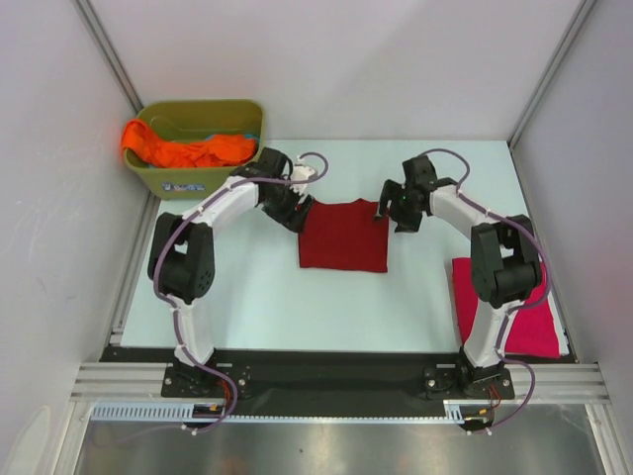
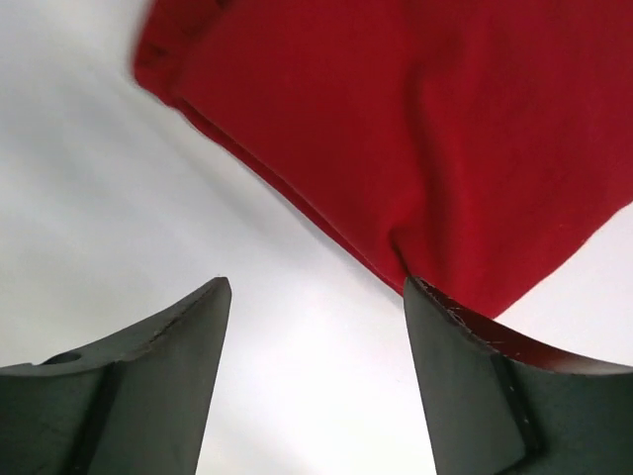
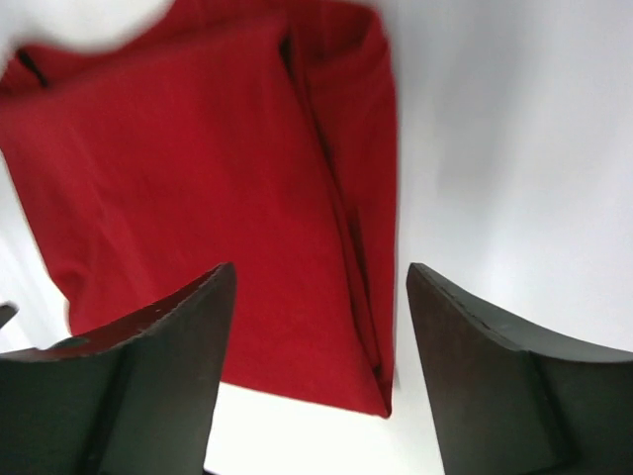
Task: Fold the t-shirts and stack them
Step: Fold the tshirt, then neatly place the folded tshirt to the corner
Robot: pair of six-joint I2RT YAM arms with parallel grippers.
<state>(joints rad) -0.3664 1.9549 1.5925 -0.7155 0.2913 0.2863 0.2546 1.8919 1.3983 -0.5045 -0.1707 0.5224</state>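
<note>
My right gripper should go down and gently back to close on the red shirt's folded edge (image 1: 387, 237) (image 3: 364, 272) facing the pink shirt, because that edge is still free between its open fingers.
A dark red t-shirt (image 1: 343, 236) lies folded into a flat rectangle in the middle of the table. My left gripper (image 1: 295, 213) hovers at its far left corner, open; in the left wrist view only bare table shows between the jaws (image 2: 316, 287), with the red cloth (image 2: 415, 129) just beyond the right finger. My right gripper (image 1: 391, 211) is at the far right corner, open, and the shirt's folded edge (image 3: 198, 178) lies under the gap (image 3: 321, 269), held by neither finger. A magenta-pink t-shirt (image 1: 524, 317) lies folded at the right. An orange t-shirt (image 1: 188, 150) hangs over the tub.
The olive-green tub (image 1: 213, 114) stands at the far left corner, just behind my left arm. White walls close in the table on the left, back and right. The right arm partly covers the pink shirt.
</note>
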